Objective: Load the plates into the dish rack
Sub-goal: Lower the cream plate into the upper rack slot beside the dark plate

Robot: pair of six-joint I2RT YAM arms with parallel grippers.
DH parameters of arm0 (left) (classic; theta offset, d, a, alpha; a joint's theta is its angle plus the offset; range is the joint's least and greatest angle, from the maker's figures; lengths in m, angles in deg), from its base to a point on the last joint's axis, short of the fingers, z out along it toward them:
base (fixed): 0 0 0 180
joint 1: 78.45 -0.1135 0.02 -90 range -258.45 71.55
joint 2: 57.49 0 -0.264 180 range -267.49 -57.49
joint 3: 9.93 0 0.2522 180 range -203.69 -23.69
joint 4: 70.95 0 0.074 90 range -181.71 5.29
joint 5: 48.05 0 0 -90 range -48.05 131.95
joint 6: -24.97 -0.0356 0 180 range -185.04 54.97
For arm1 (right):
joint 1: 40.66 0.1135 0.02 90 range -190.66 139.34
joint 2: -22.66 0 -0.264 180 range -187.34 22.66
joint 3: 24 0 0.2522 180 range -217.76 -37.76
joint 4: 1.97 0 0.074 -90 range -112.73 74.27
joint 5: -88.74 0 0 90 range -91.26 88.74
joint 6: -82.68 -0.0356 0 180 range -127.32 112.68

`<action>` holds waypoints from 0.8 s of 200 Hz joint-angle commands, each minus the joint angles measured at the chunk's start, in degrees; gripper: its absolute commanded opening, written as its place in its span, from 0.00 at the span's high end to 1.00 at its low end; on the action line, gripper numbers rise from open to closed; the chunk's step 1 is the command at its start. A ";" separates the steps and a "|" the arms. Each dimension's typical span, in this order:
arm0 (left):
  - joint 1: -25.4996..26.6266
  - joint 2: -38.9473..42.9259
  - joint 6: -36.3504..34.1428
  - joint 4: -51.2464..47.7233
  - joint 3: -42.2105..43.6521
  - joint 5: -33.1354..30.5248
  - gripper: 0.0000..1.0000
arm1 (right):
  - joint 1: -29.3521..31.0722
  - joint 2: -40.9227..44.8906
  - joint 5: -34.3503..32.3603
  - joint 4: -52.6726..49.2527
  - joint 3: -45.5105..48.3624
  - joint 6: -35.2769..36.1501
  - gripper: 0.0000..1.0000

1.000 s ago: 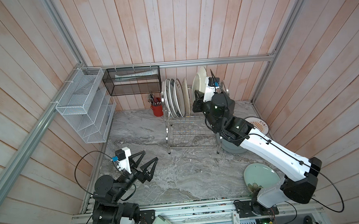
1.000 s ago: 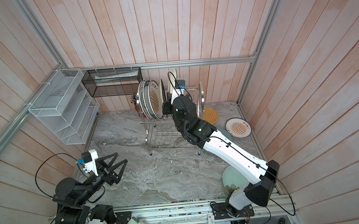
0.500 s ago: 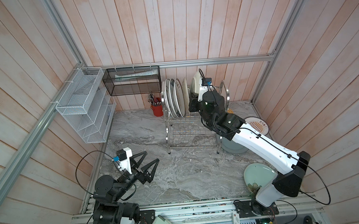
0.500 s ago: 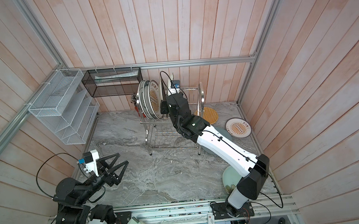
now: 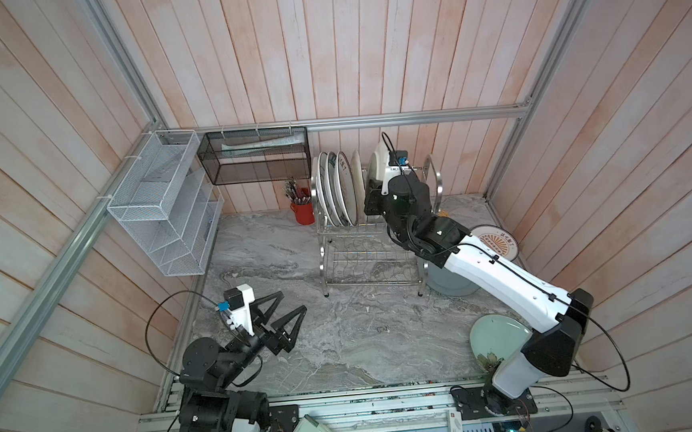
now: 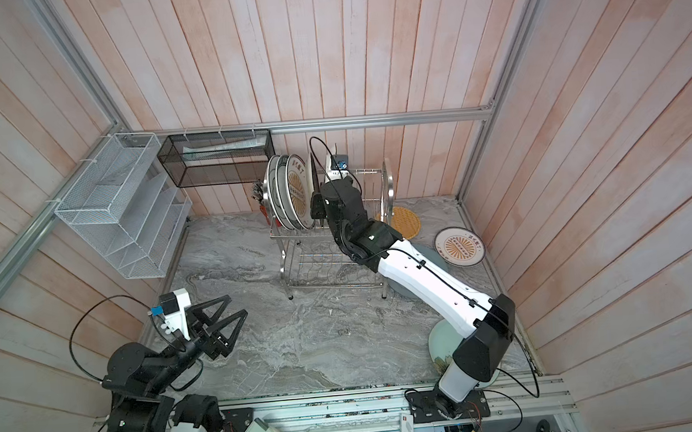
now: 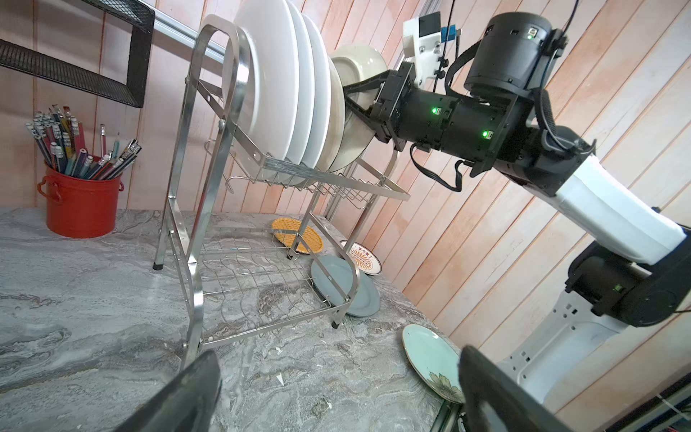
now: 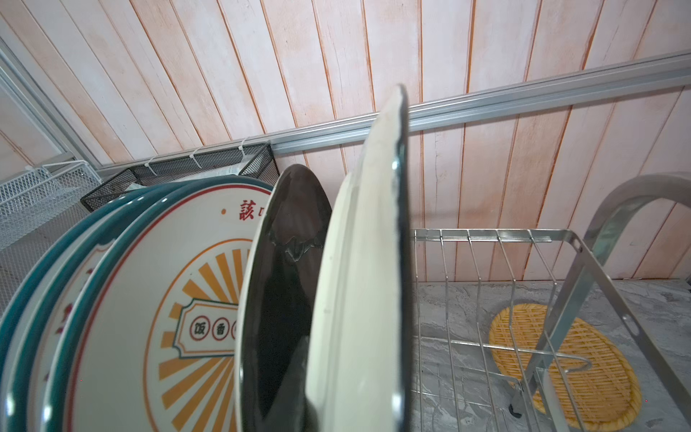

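My right gripper is above the top shelf's slot point(image 5: 369, 215) beside the black plate, so next it should move down toward that plate and release the cream plate.
The dish rack point(image 5: 364, 261) point(image 7: 209, 112) stands at the back of the table, with several plates point(image 5: 336, 188) point(image 7: 284, 86) upright in its top tier. My right gripper point(image 7: 355, 101) point(image 8: 347, 411) is shut on a cream plate point(image 5: 378, 160) point(image 8: 359, 280) with a dark rim, held upright over the top tier. It hangs just beside a black plate point(image 8: 284, 262). Flat on the table lie a pale green plate point(image 5: 496, 335), a grey-blue plate point(image 7: 336, 284), a sunburst plate point(image 6: 459, 246) and an orange woven mat point(image 6: 405, 221). My left gripper point(image 5: 291, 303) point(image 7: 340, 389) is open and empty at the front left.
A red pot of pencils point(image 5: 303, 213) stands left of the rack. A black mesh basket point(image 5: 257, 156) hangs on the back wall and a white mesh organiser point(image 5: 164, 209) on the left wall. My right arm stretches over the plates on the table's right side.
My right arm has carried the cream plate leftward along the top tier, toward the plates standing there. The left arm has stayed still.
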 commanded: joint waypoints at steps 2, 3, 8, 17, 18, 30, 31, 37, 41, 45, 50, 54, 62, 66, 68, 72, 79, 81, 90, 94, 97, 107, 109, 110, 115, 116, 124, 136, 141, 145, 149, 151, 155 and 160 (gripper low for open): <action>-0.33 0.66 0.37 1.26 0.69 0.78 0.00 | -0.28 -0.23 -1.40 4.28 -3.47 -1.43 1.00; -0.33 0.71 0.38 1.25 0.66 0.78 0.00 | -0.28 -0.22 -1.42 4.30 -3.48 -1.44 1.00; -0.35 0.75 0.37 1.17 0.71 0.71 0.00 | -0.27 -0.31 -1.75 4.20 -3.53 -1.55 1.00; -0.33 0.76 0.31 1.19 0.70 0.60 0.00 | -0.27 -0.65 -2.51 3.77 -3.70 -1.71 1.00; -0.34 0.75 0.35 1.18 0.71 0.60 0.00 | -0.23 -0.65 -2.59 3.70 -3.73 -1.71 1.00; -0.34 0.75 0.46 1.09 0.62 0.45 0.00 | -0.19 -1.07 -4.00 3.31 -3.97 -1.59 1.00; -0.34 0.75 0.47 1.08 0.58 0.44 0.00 | -0.19 -1.13 -4.08 3.25 -3.99 -1.57 1.00; -0.32 0.81 0.56 1.12 0.58 0.51 0.00 | -0.12 -1.25 -4.62 3.08 -4.00 -1.63 1.00; -0.34 0.94 0.50 1.10 0.55 0.52 0.00 | -0.10 -1.36 -4.80 2.93 -3.97 -1.71 1.00; -0.34 0.97 0.57 1.16 0.56 0.50 0.00 | -0.03 -1.52 -5.07 2.76 -3.98 -1.84 1.00; -0.34 1.02 0.57 1.07 0.58 0.52 0.00 | 0.12 -1.76 -5.41 2.56 -3.87 -1.89 1.00; -0.34 1.10 0.53 1.12 0.64 0.52 0.00 | 0.17 -1.76 -5.56 2.53 -3.78 -1.82 1.00; -0.34 1.11 0.53 1.07 0.63 0.43 0.00 | 0.52 -2.11 -6.31 2.46 -3.92 -1.29 1.00; -0.34 1.15 0.56 1.07 0.63 0.43 0.00 | 0.72 -2.27 -6.97 2.48 -3.95 -1.12 1.00; -0.34 1.12 0.57 1.16 0.59 0.43 0.00 | 0.83 -2.31 -7.31 2.44 -3.98 -1.00 1.00; -0.29 1.11 0.52 1.08 0.56 0.43 0.00 | 0.99 -2.45 -7.92 2.31 -4.05 -0.85 1.00; -0.34 1.10 0.63 1.03 0.58 0.43 0.00 | 1.24 -2.88 -9.26 2.00 -4.36 -0.85 1.00; -0.28 1.12 0.65 1.06 0.60 0.49 0.00 | 1.36 -3.04 -9.68 1.79 -4.50 -0.95 1.00; -0.34 1.27 0.57 0.98 0.62 0.52 0.00 | 1.53 -3.61 -10.48 0.94 -5.13 -1.31 1.00; -0.34 1.34 0.65 1.08 0.60 0.59 0.00 | 1.64 -3.86 -10.71 0.49 -5.39 -1.44 1.00; -0.34 1.55 0.60 1.12 0.58 0.53 0.00 | 1.72 -4.05 -10.92 0.21 -5.60 -1.65 1.00; -0.34 1.72 0.57 1.01 0.61 0.43 0.00 | 2.18 -4.58 -12.46 -0.51 -6.06 -1.69 1.00; -0.39 1.79 0.61 0.97 0.63 0.43 0.00 | 2.36 -4.67 -12.72 -0.63 -6.07 -1.51 1.00; -0.36 1.80 0.64 0.98 0.63 0.43 0.00 | 2.41 -4.68 -12.88 -0.61 -6.10 -1.40 1.00; -0.33 1.83 0.65 0.98 0.62 0.34 0.00 | 2.67 -4.94 -13.92 -0.59 -6.16 -0.93 1.00; -0.34 1.86 0.65 0.98 0.62 0.34 0.00 | 2.74 -4.95 -14.10 -0.63 -6.19 -0.88 1.00; -0.34 1.72 0.66 1.03 0.59 0.30 0.00 | 3.27 -5.26 -15.56 -0.67 -6.14 -0.37 1.00; -0.34 1.79 0.65 0.96 0.59 0.41 0.00 | 3.58 -5.40 -15.44 -0.75 -6.00 -0.18 1.00; -0.34 1.87 0.59 0.98 0.63 0.43 0.00 | 3.65 -5.40 -15.17 -0.88 -5.83 -0.17 1.00; -0.34 1.91 0.63 0.98 0.63 0.43 0.00 | 3.68 -5.40 -15.07 -0.93 -5.71 -0.22 1.00; -0.34 1.95 0.60 0.94 0.57 0.43 0.00 | 3.75 -5.40 -15.04 -1.02 -5.69 -0.18 1.00; -0.34 1.97 0.64 0.97 0.55 0.43 0.00 | 3.76 -5.40 -15.04 -1.09 -5.69 -0.19 1.00; -0.34 2.05 0.61 0.97 0.62 0.36 0.00 | 3.81 -5.40 -14.89 -1.27 -5.56 -0.11 1.00; -0.34 2.07 0.63 0.92 0.63 0.30 0.00 | 3.86 -5.40 -14.66 -1.30 -5.56 0.17 1.00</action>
